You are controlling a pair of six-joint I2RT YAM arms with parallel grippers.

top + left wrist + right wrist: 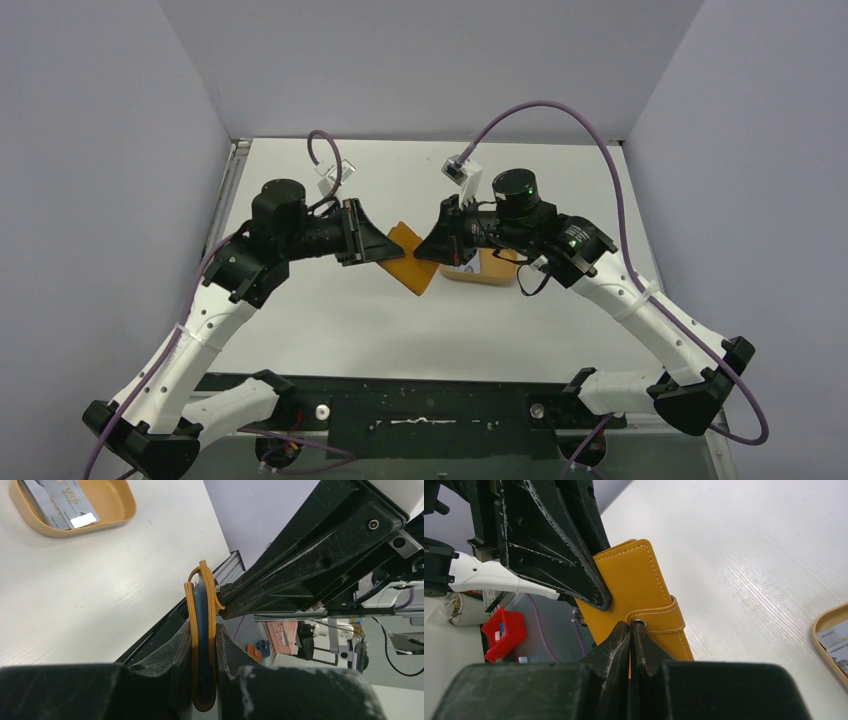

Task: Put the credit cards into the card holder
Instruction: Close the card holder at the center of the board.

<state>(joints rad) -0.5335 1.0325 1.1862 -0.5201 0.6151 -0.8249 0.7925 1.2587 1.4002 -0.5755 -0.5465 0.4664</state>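
Note:
The bare tabletop lies below the left gripper, clear of the tray, so the left gripper will next tip downward, lower the card holder point(412, 258) and release it there.
The tan-orange card holder point(412, 258) hangs folded above the table, and my left gripper point(385, 250) is shut on its left side. In the left wrist view the card holder point(190, 625) stands edge-on between my fingers point(175, 655), with a blue edge point(201, 625) showing between its covers. My right gripper point(630, 625) is shut, its tips against the snap strap point(659, 620) of the card holder point(634, 580). Silvery credit cards point(62, 502) lie in the orange tray point(120, 515); the right wrist view shows credit cards point(836, 642) at its right edge.
The orange tray point(490, 275) sits on the white table just under my right wrist. Grey walls close in the back and both sides. Purple cables loop above both arms. A black base plate point(430, 410) runs along the near edge.

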